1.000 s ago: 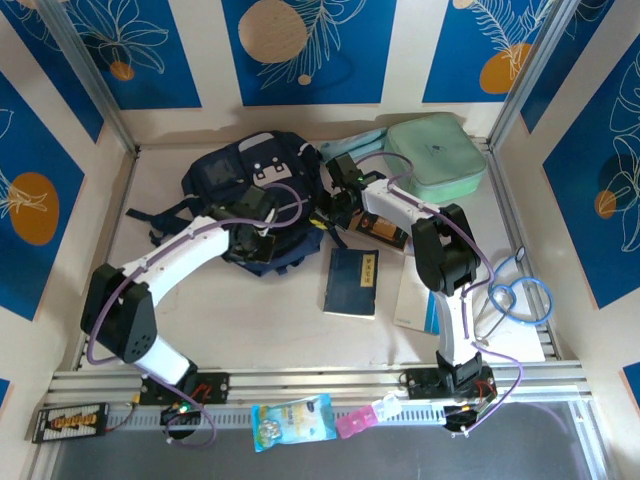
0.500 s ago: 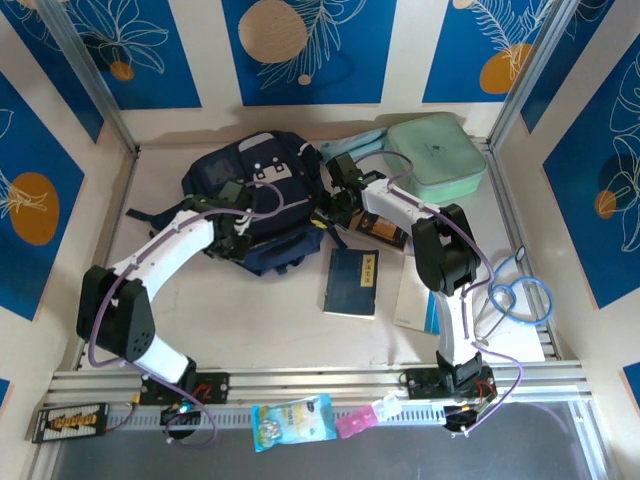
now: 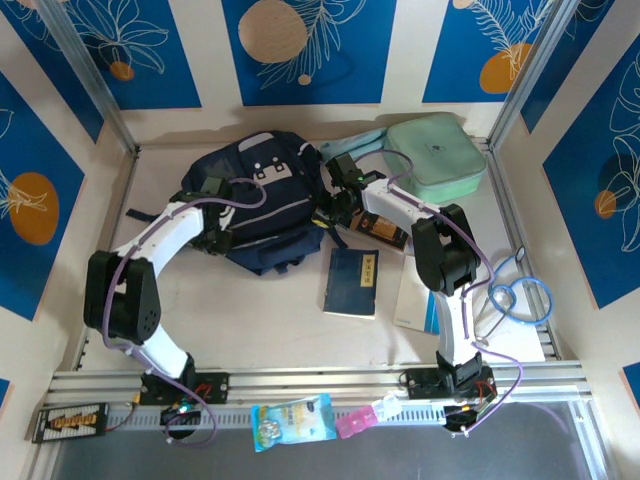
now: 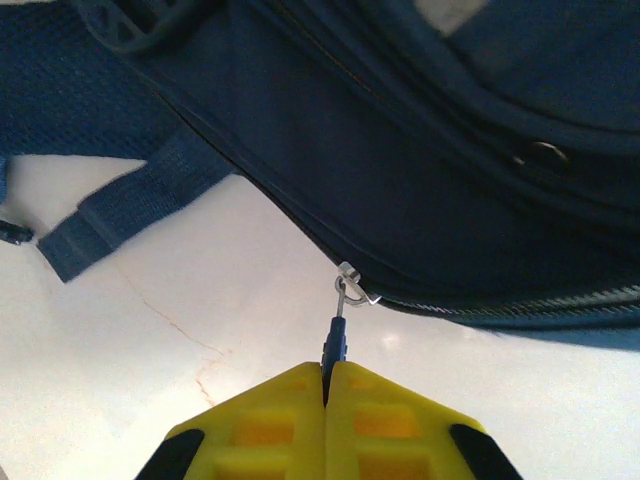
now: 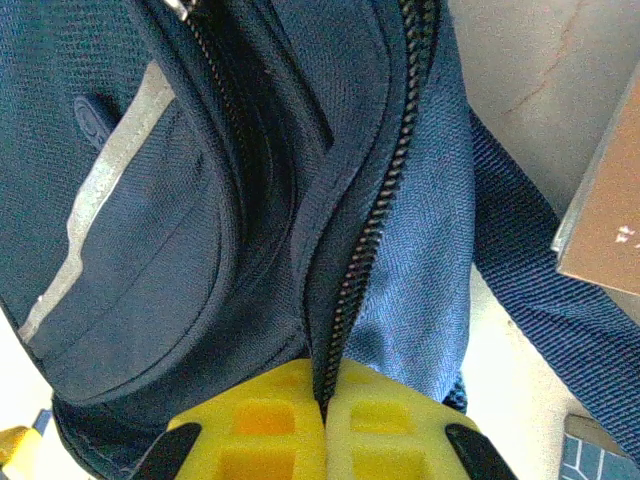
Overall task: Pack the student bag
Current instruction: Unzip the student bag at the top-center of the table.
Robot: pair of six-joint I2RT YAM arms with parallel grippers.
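Note:
I will next pull the blue zip pull outward along the bag's edge toward the loose strap with my left gripper and let go of it, because the zip is still shut there.
The dark navy student bag lies at the back middle of the table, straps spread to the left. My left gripper sits at the bag's left edge, shut on the blue zipper pull, whose metal ring hangs from the bag's zip line. My right gripper is at the bag's right side, shut on the bag's open zipper edge. The bag's pale stripe shows in the right wrist view.
A mint green zip case lies at the back right. A dark blue book lies in front of the bag, a brown item beside the right arm. A blue stethoscope rests at right. Small packets sit on the front rail.
My left gripper has travelled left along the bag's front edge to its left side, holding the zipper pull. The right arm has stayed put.

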